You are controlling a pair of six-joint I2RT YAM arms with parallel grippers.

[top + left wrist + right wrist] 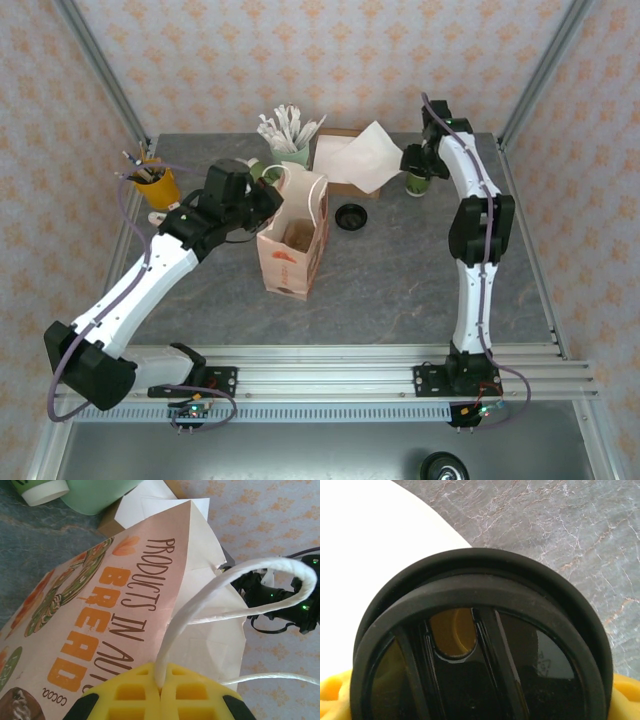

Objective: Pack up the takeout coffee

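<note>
I will next move my right gripper's cup back from beside the box and release it on the bare tabletop near the paper bag, which is clear.
The takeout coffee (417, 185), a dark green cup with a black lid (480, 595), is held just above the table at the back right, beside the box. My right gripper (418, 168) is down over it. In the right wrist view the lid sits between the yellow fingers (332, 700), which hug both sides, so my right gripper (480, 697) is shut on the cup. The printed paper bag (295, 245) stands upright and open in the middle. My left gripper (161, 685) is shut on the bag's white handle (200, 600), holding it up at the bag's left rim (262, 200).
A loose black lid (351, 216) lies right of the bag. Behind it are a cardboard box with white paper (355, 160) and a pale green cup of wrapped sticks (290, 150). A yellow cup of pens (158, 187) stands at the far left.
</note>
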